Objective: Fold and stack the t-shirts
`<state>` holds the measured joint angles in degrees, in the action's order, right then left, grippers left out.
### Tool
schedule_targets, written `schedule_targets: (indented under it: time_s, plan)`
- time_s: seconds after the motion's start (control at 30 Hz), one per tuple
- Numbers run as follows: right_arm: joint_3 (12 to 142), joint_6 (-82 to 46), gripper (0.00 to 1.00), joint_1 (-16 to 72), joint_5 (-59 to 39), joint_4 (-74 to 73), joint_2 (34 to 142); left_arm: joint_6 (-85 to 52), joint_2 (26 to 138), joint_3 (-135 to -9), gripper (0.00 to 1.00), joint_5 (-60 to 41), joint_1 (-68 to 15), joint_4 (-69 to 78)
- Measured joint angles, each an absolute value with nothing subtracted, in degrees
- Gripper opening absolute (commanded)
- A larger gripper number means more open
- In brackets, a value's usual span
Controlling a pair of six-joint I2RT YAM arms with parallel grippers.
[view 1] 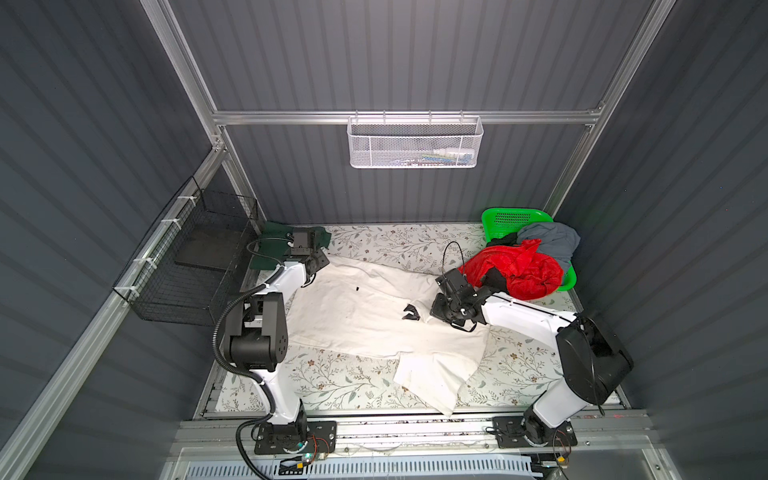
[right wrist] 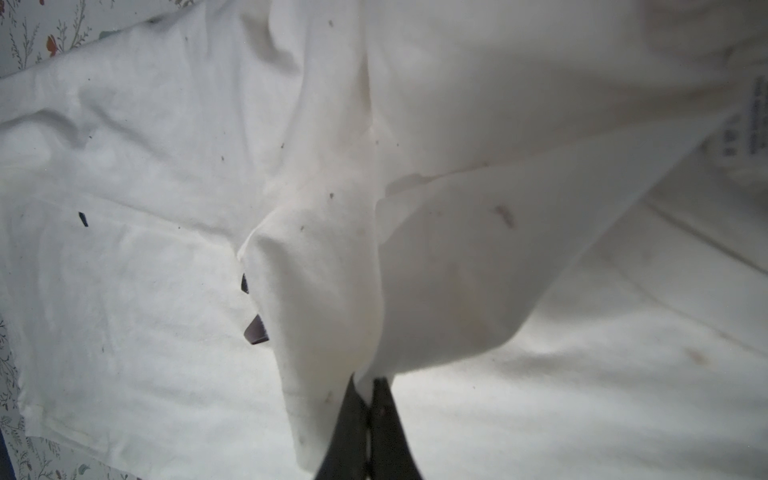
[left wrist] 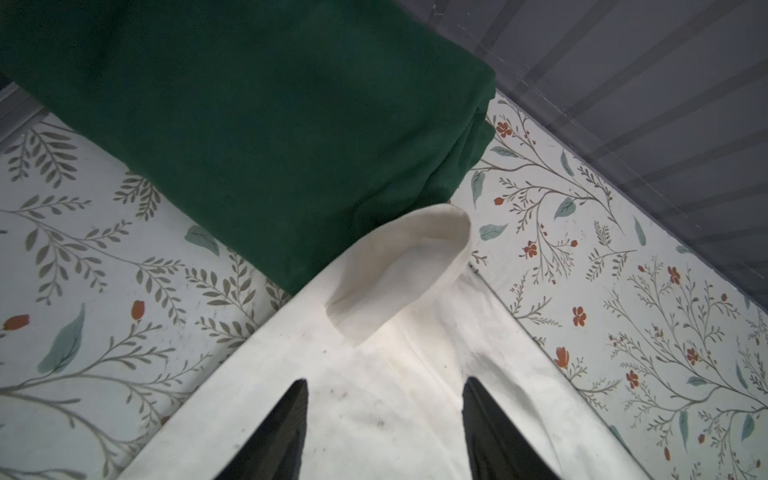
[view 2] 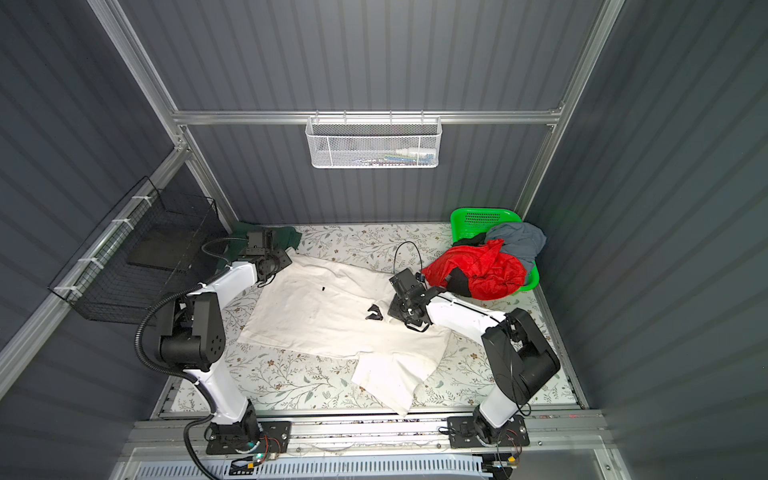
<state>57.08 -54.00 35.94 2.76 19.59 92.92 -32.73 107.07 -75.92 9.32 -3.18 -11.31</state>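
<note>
The raised fold goes with my right gripper toward the shirt's label end next and is released onto the shirt's flat body [view 1: 448, 333] [right wrist: 476, 424], since its flap already hangs over it.
A large off-white t-shirt [view 1: 357, 316] [view 2: 316, 316] lies spread across the middle of the floral table. My left gripper [left wrist: 386, 380] [view 1: 318, 266] is open just above its far left corner, which curls up [left wrist: 399, 274], and nothing is between the fingers. Beyond that corner lies a folded dark green t-shirt [left wrist: 249, 124] [view 1: 274, 245]. My right gripper [right wrist: 368, 380] [view 1: 432, 311] is shut on a raised fold of the off-white shirt [right wrist: 436, 270] near the shirt's right side. Red [view 1: 515, 270], grey-blue [view 1: 548, 241] and black [view 1: 505, 239] t-shirts are heaped in the basket.
The bright green plastic basket [view 1: 513, 216] stands at the back right corner. A black wire basket [view 1: 187, 266] hangs on the left wall and a white mesh basket [view 1: 415, 141] on the back wall. Bare floral table [view 1: 345, 382] shows in front of the shirt.
</note>
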Motion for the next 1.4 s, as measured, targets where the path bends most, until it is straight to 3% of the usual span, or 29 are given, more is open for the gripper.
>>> schedule_targets:
  time_s: [0.37, 0.53, 0.63, 0.97, 1.03, 1.13, 1.2, 1.4]
  plan:
    - [53.1, -54.1, 0.00, 35.9, 3.3, 19.2, 88.4, -26.8, 121.0, -90.6, 0.50, 5.3, -2.8, -16.5]
    - [52.2, -54.3, 0.00, 35.9, 3.2, 18.9, 88.5, -24.3, 124.3, -95.9, 0.39, 4.3, -2.8, -19.0]
    - [52.2, -54.3, 0.00, 35.9, 3.2, 18.7, 88.6, -23.1, 126.0, -98.5, 0.27, 4.4, -2.8, -20.8]
    - [52.2, -54.2, 0.00, 35.9, 3.4, 18.5, 88.6, -21.1, 126.9, -100.9, 0.24, 7.6, -2.8, -25.8]
    - [52.2, -54.1, 0.00, 35.9, 3.6, 18.6, 88.6, -20.9, 126.9, -100.9, 0.15, 8.6, -2.8, -26.2]
    - [52.2, -53.9, 0.00, 35.9, 4.2, 19.1, 88.6, -20.5, 126.9, -100.9, 0.12, 9.9, -2.8, -27.1]
    - [52.4, -53.8, 0.00, 35.9, 4.6, 19.9, 88.6, -20.2, 126.8, -100.9, 0.02, 10.5, -2.8, -27.6]
    - [54.9, -52.2, 0.00, 36.1, 6.5, 23.4, 88.5, -20.1, 123.8, -99.3, 0.02, 11.0, -2.8, -28.9]
